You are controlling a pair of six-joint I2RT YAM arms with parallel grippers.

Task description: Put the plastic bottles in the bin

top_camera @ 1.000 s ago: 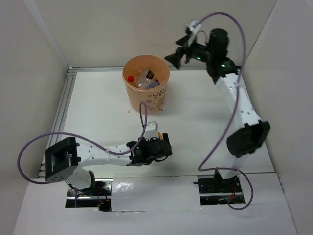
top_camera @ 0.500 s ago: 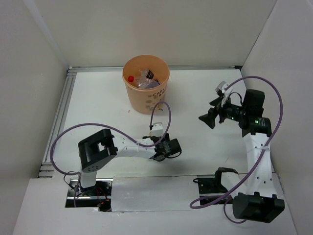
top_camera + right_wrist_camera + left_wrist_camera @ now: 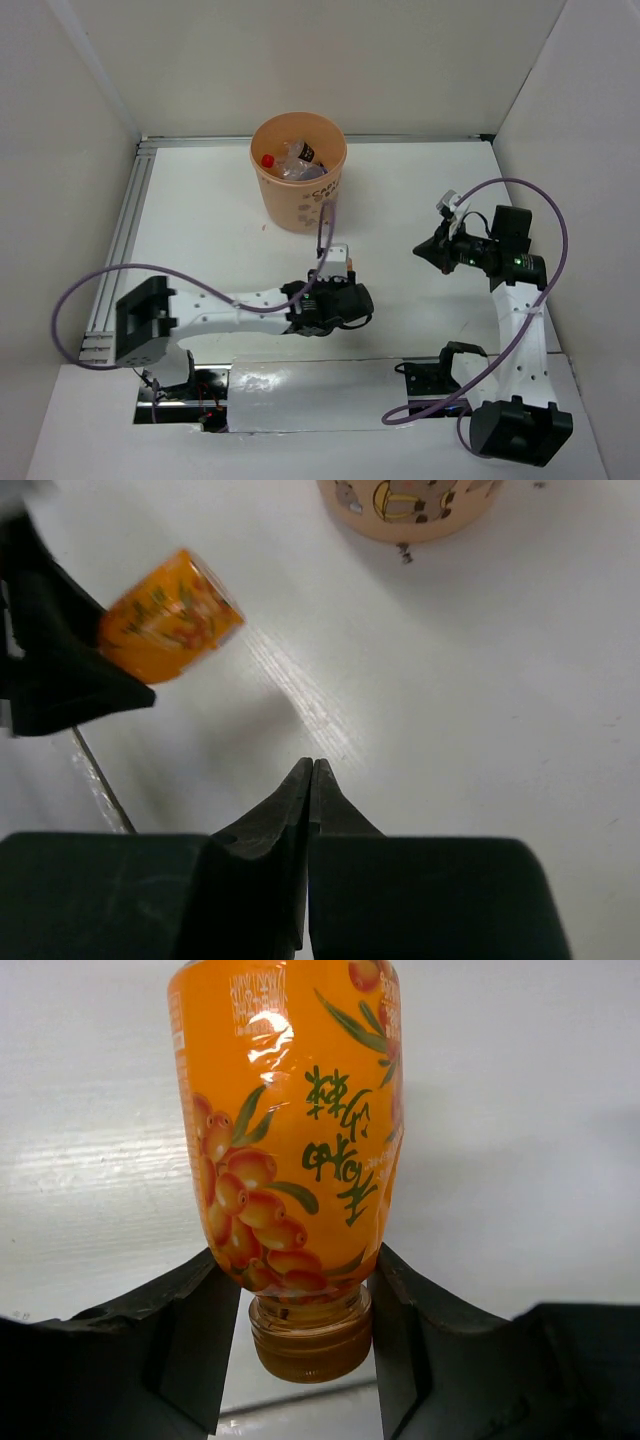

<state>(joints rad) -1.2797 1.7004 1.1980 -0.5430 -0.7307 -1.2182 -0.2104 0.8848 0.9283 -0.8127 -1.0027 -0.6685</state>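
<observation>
My left gripper will next rise, carry the short orange bottle outward over the bin's opening [image 3: 299,148] and release it, as the bin stands outward of my gripper.
The short orange bottle [image 3: 290,1140], printed with berries and green lettering, sits between my left gripper's fingers [image 3: 195,1310], cap toward the wrist. My left gripper [image 3: 297,1260] is shut on its shoulder just above the cap. In the right wrist view the same bottle [image 3: 170,615] lies tilted close over the white table, the left fingers [image 3: 50,670] dark beside it. The orange bin [image 3: 300,205] stands at the back with clear bottles [image 3: 295,160] inside, one red-capped. My right gripper [image 3: 311,770] is shut and empty, hovering at the right [image 3: 425,250].
White walls close in the table on the left, back and right. A metal rail [image 3: 125,230] runs along the left edge. Purple cables loop over both arms. The bin's base [image 3: 410,505] shows at the top of the right wrist view.
My left gripper has closed onto the orange bottle. My right arm has pulled back from beside the bin to the right side, and its jaws have shut.
</observation>
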